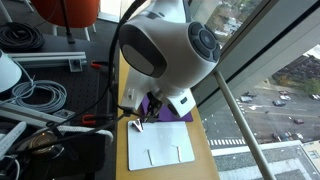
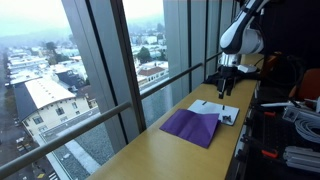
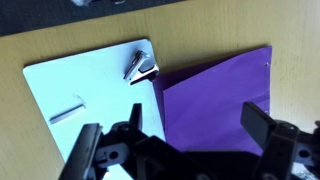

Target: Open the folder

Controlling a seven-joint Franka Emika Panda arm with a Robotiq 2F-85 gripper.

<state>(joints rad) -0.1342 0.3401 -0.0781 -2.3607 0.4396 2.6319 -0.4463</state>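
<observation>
I should lower my gripper onto that edge of the folder's cover by the white card, with my fingers on both sides of it, and close, because a darker purple part shows beneath it.
The purple folder lies flat on the wooden table, its left edge against a white card sheet. It also shows in both exterior views. My gripper is open and empty. It hangs above the folder's left edge with one finger over the folder and the other over the white card. In an exterior view the gripper is over the far end of the folder, near the card. In the view from behind the arm, the black jaws show below the white wrist housing.
The white card sheet carries a binder clip. A window wall runs along the table's long edge. Cables and equipment crowd the opposite side.
</observation>
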